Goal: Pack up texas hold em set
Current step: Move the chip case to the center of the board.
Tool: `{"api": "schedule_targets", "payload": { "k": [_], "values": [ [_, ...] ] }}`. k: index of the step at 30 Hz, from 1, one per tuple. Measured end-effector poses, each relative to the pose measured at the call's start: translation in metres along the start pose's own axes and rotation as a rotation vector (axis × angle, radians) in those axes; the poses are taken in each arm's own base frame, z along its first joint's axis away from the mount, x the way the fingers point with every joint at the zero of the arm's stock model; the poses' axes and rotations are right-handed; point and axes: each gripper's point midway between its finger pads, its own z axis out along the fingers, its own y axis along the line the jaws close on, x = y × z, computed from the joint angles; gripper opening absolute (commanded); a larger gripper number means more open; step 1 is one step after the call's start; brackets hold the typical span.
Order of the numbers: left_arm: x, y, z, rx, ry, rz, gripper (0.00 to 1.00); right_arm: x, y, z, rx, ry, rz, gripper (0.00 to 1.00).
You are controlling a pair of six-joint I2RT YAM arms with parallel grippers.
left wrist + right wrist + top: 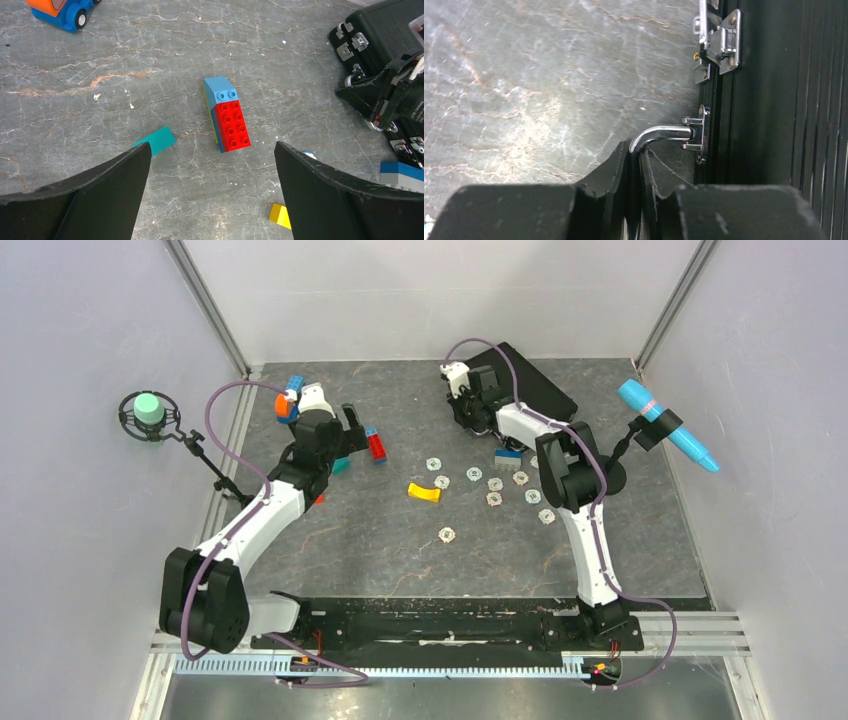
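Note:
My right gripper needs to move back toward the yellow block next with a turn, close to the poker chips just beyond it, and let go of the handle. The case [385, 25] lies skewed.
The texas hold em set's black briefcase [538, 382] lies shut at the back of the table, its lid closed and a silver latch [720, 41] showing on its edge. My right gripper [635, 150] is shut on its silver handle [659, 134], which runs down between the two fingers; the same gripper [463, 405] sits at the case's left edge. Several small round pale-edged chips [495, 483] lie loose on the table in front of the case. My left gripper [211, 146] hangs wide open over bare table, holding nothing, far left of the case [385, 25].
Red and blue bricks [229, 120] and a teal block [156, 141] lie just beyond my left fingers. A yellow block [424, 492] sits mid-table, a blue-grey brick [508, 453] by the right arm, a toy car [290, 400] at the back left.

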Motion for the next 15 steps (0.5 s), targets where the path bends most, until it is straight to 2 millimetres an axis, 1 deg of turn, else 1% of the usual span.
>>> {"api": "schedule_targets", "payload": {
  "k": [1, 4, 8, 15],
  "values": [
    [0.000, 0.000, -0.001, 0.000, -0.001, 0.000, 1.00, 0.000, 0.002, 0.000, 0.000, 0.004, -0.017, 0.00],
    [-0.002, 0.001, -0.003, -0.001, -0.003, 0.000, 1.00, -0.001, 0.014, 0.000, -0.025, 0.018, -0.084, 0.00],
    [-0.008, 0.001, -0.007, 0.000, -0.019, -0.005, 1.00, -0.003, 0.035, 0.001, -0.073, 0.029, -0.186, 0.00],
    [-0.011, 0.005, -0.011, -0.015, -0.027, -0.009, 1.00, -0.003, 0.087, -0.005, -0.178, 0.061, -0.437, 0.00]
  ]
}}
